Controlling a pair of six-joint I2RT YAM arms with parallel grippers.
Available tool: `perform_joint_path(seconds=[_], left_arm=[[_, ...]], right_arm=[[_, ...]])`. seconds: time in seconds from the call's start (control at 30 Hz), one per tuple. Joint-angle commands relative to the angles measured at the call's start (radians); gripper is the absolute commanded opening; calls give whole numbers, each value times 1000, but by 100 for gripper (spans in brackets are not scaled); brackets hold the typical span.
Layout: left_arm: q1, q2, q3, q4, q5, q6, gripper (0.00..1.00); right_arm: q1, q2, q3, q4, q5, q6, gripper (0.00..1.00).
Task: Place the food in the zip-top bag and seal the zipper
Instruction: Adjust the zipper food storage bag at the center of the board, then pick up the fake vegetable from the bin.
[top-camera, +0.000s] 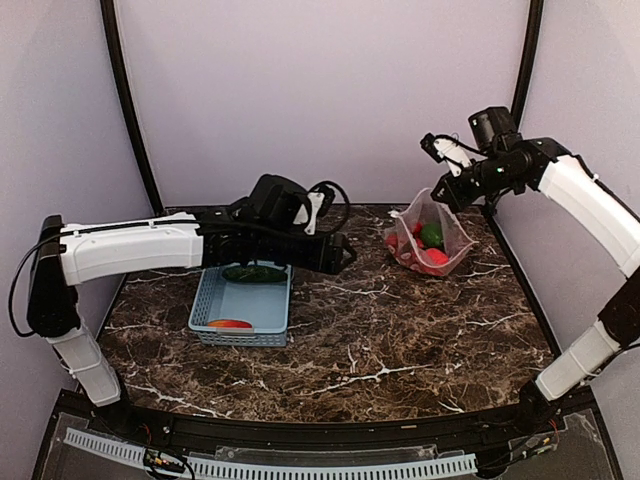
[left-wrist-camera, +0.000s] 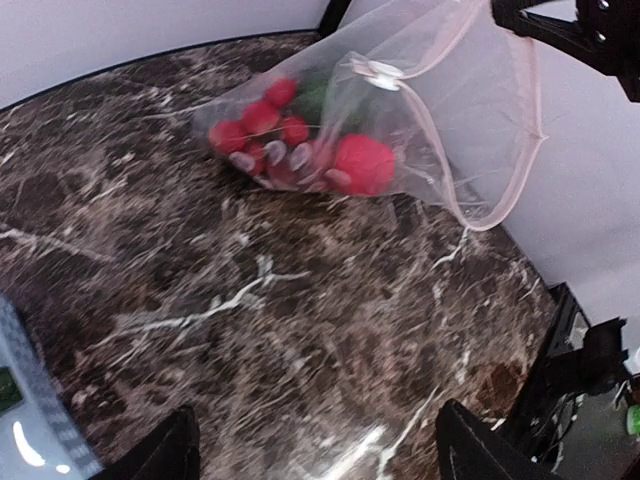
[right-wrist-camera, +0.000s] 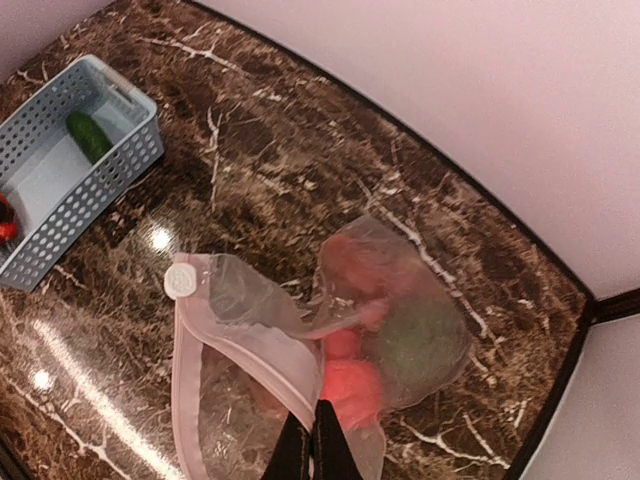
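The left gripper next moves to the left in the top view and down over the cucumber (top-camera: 253, 272), which is still in the basket below it.
The clear zip-top bag (top-camera: 432, 238) stands at the back right of the table, its mouth held up and open. Inside it lie red round fruits (left-wrist-camera: 362, 163) and a green avocado (right-wrist-camera: 420, 335). The pinkish zipper (right-wrist-camera: 186, 380) runs round the mouth. My right gripper (right-wrist-camera: 313, 438) is shut on the mouth edge, seen above the bag (top-camera: 447, 190) from the top camera. My left gripper (left-wrist-camera: 318, 410) hangs open over bare table between basket and bag, nothing between its fingers (left-wrist-camera: 170, 450). A green cucumber (top-camera: 253, 272) and an orange-red pepper (top-camera: 230, 323) lie in the basket.
The light blue slotted basket (top-camera: 205, 310) sits left of centre, partly under my left arm (top-camera: 150, 245). A white round tab (right-wrist-camera: 181, 281) sits at one end of the bag's mouth. Flat walls close in the back and sides of the marble table (top-camera: 400, 340).
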Motion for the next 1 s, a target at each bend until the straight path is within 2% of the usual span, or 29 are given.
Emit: perform_joint_path(seconds=[0.0, 0.13, 0.2, 0.3, 0.4, 0.53, 0.7, 0.8, 0.97], left_arm=[[169, -176, -216, -120, 0, 117, 80], [385, -213, -310, -201, 168, 119, 80], [462, -204, -328, -220, 190, 98, 80], [529, -157, -303, -291, 127, 38, 78], [561, -80, -279, -334, 72, -96, 77], [579, -53, -378, -97, 146, -293, 76], [576, -23, -427, 100, 149, -501, 74], [573, 10, -429, 175, 143, -557, 74], [558, 79, -397, 203, 96, -592, 74]], right_arm=[[7, -72, -133, 76, -162, 16, 0], [7, -102, -186, 103, -204, 22, 0], [8, -108, -195, 105, -210, 23, 0], [7, -113, -203, 105, -217, 25, 0], [7, -125, -213, 109, -223, 25, 0], [7, -142, -239, 119, -226, 25, 0], [7, -153, -268, 125, -232, 27, 0], [7, -157, -279, 130, -241, 30, 0], [7, -155, -281, 134, -242, 30, 0]])
